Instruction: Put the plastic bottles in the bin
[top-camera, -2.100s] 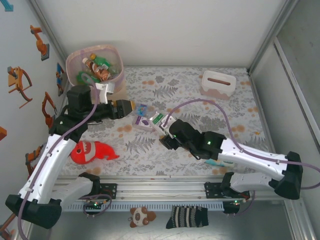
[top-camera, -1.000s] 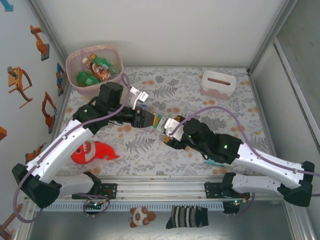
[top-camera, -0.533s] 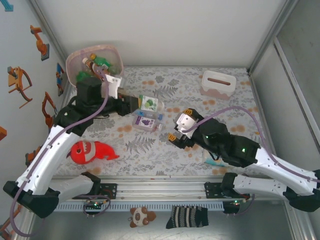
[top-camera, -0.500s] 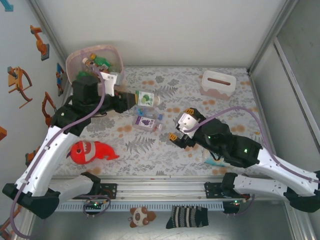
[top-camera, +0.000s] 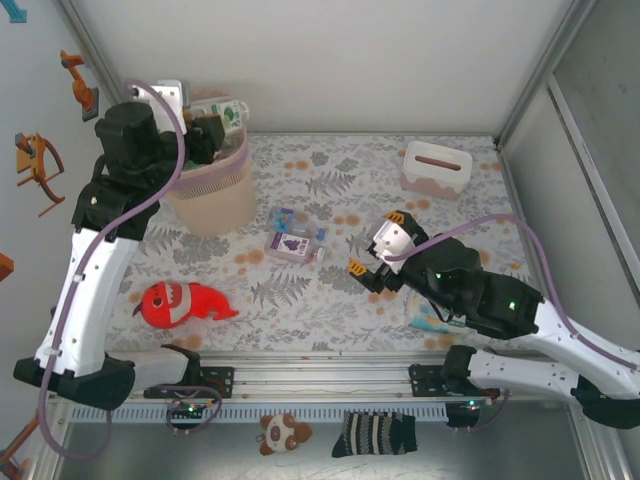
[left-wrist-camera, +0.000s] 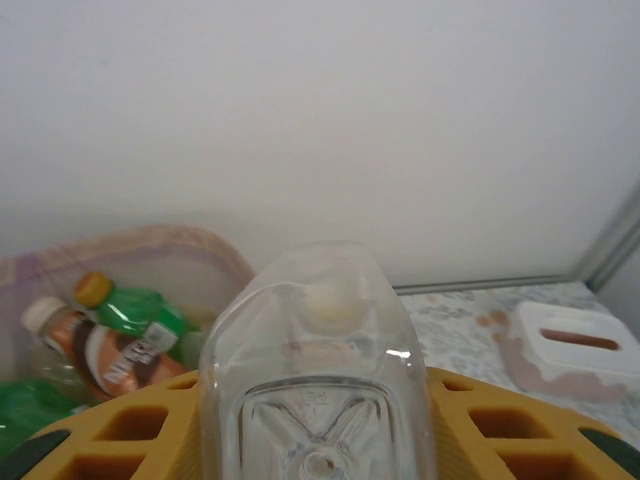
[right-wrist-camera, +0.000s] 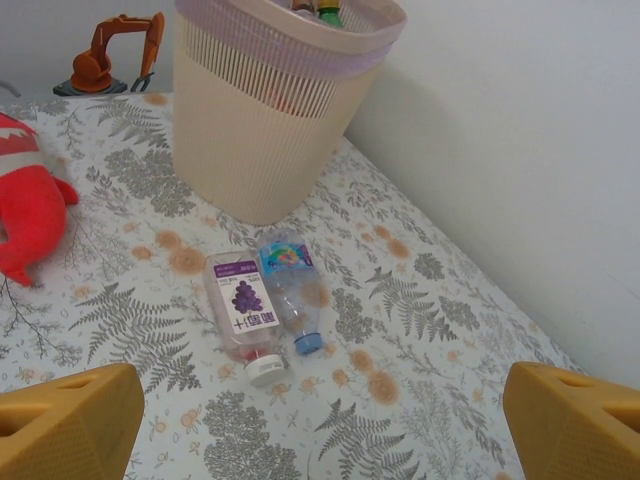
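Observation:
My left gripper moves down into the bin's opening next, then releases the bottle there.
My left gripper (top-camera: 217, 128) is raised over the pale bin (top-camera: 212, 198) at the back left, shut on a clear plastic bottle with a green label (top-camera: 227, 112). In the left wrist view that bottle (left-wrist-camera: 318, 360) sits base-on between the yellow fingers (left-wrist-camera: 130, 440), and the bin (left-wrist-camera: 195, 245) below holds several bottles (left-wrist-camera: 130, 312). Two bottles lie side by side mid-table: a grape-label one with a white cap (top-camera: 290, 245) (right-wrist-camera: 243, 315) and a blue-capped clear one (top-camera: 286, 218) (right-wrist-camera: 290, 292). My right gripper (top-camera: 377, 243) (right-wrist-camera: 320, 410) stands open and empty, right of them.
A red plush fish (top-camera: 185, 303) (right-wrist-camera: 25, 200) lies at the front left. A white tissue box with a pink base (top-camera: 437, 167) (left-wrist-camera: 580, 350) stands at the back right. Something teal (top-camera: 430, 322) lies under the right arm. Pictures of orange robot arms (right-wrist-camera: 115, 45) show on the left wall.
My left arm took the green-label bottle from my right gripper mid-table and lifted it back-left over the bin. My right gripper opened and drew back to the right.

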